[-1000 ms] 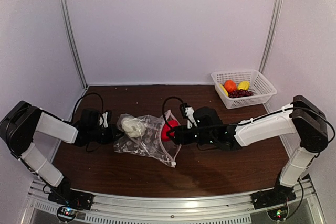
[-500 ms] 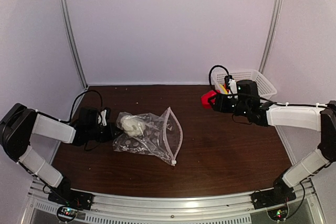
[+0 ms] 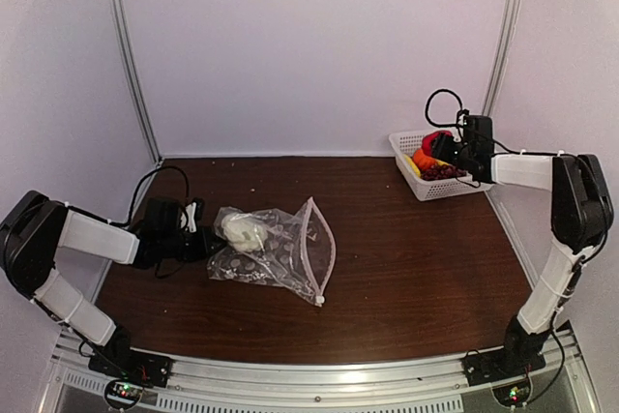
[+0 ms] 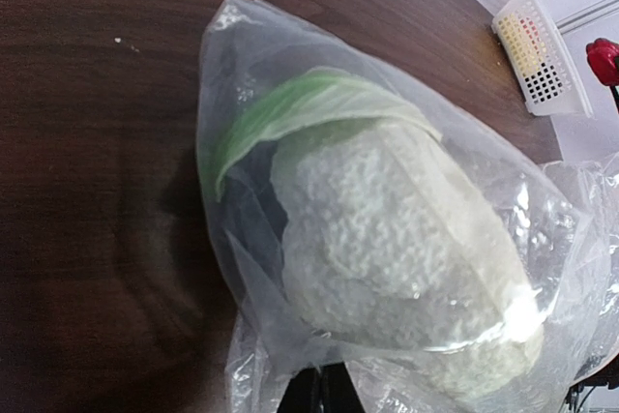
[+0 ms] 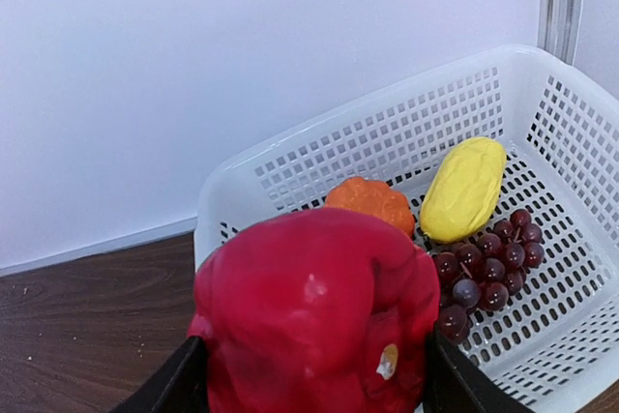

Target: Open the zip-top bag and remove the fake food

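I will next move my right gripper to the right in its wrist view to let go of the red pepper (image 5: 314,307), because bare basket bottom (image 5: 574,276) beside the grapes is on that side.
The clear zip-top bag (image 3: 280,253) lies left of the table's middle, its zip strip (image 3: 327,244) gaping toward the right. Inside it is a white cauliflower with a green leaf (image 4: 387,239), a piece of the fake food. My left gripper (image 3: 203,244) is shut on the bag's closed left end, plastic pinched between its fingertips (image 4: 324,389). At the back right, my right gripper (image 5: 314,379) is shut on a red pepper (image 5: 314,307) and holds it just above the near rim of the white basket (image 5: 387,137).
The white basket (image 3: 488,157) stands in the back right corner against the wall. In it lie an orange piece (image 5: 372,200), two yellow pieces (image 5: 464,189) and a dark grape cluster (image 5: 484,273). White walls close the table on three sides.
My right arm has carried the red pepper from the bag's mouth across to the back right, over the basket. The left gripper and the bag have stayed put.
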{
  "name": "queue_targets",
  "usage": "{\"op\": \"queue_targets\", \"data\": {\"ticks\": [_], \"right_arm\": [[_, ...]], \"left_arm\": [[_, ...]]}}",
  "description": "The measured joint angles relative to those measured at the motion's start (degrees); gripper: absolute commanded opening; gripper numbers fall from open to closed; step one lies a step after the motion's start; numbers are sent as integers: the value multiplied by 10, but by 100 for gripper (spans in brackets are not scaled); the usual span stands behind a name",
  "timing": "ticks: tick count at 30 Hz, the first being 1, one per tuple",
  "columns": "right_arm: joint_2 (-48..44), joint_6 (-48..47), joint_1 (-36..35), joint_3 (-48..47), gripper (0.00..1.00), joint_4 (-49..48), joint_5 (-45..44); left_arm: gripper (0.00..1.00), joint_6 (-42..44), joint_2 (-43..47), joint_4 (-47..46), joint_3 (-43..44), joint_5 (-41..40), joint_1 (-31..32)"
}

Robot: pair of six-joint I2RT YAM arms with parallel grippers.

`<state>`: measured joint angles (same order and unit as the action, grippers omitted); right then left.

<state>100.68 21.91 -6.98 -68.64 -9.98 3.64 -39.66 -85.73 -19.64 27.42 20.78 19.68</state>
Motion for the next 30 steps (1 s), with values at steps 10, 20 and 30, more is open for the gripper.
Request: {"op": "queue_targets", "data": {"ticks": [10, 20, 30], "right_arm": [[62, -27, 32, -72, 57, 44, -64], [106, -52, 90, -110, 75, 74, -134], [137, -61, 102, -149, 91, 109, -152]], "left_arm": [[0, 0, 0, 0, 0, 0, 0], [0, 4, -1, 1, 0, 0, 0], [0, 18, 15, 14, 0, -1, 0]]}}
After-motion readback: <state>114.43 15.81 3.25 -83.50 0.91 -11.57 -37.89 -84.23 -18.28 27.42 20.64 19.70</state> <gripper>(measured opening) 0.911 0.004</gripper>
